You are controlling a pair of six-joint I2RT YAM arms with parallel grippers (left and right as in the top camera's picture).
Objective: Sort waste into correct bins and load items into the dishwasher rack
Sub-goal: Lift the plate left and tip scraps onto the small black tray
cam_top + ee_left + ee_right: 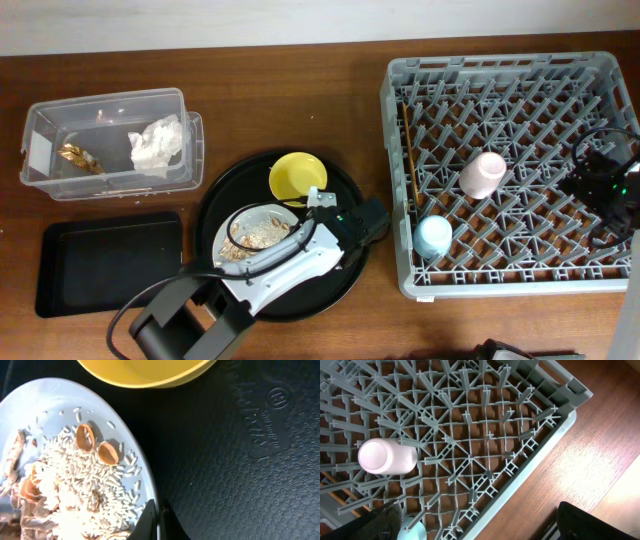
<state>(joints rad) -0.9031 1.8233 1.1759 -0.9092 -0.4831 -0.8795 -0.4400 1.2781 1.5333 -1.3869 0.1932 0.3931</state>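
Observation:
The plate (224, 238) is covered with scraps. I need to lift it with my left gripper next, tip it over the black rectangular tray (110, 265), then lower it and let go of it on the round tray.
My left gripper (306, 220) (158, 521) is shut on the right rim of the pale grey plate (224, 238) (131, 445), which holds rice-like food scraps (256, 234) (75, 485). The yellow bowl (294, 176) (145, 371) sits just beyond it. The dishwasher rack (400, 180) (540, 445) holds the pink cup (483, 173) (385, 456), the light-blue cup (434, 236) (414, 531) and chopsticks (408, 160) along its left side. My right gripper (598, 182) (480, 527) is open and empty above the rack's right part. The clear tub (45, 140) holds the napkin (157, 146) and wrapper (78, 157).
Plate and bowl rest on a large round black tray (340, 282) (240, 470). The shallow black rectangular tray (105, 262) lies empty at the front left, below the tub. Brown wooden table (290, 100) surrounds everything. My left arm's cable loops at the front edge.

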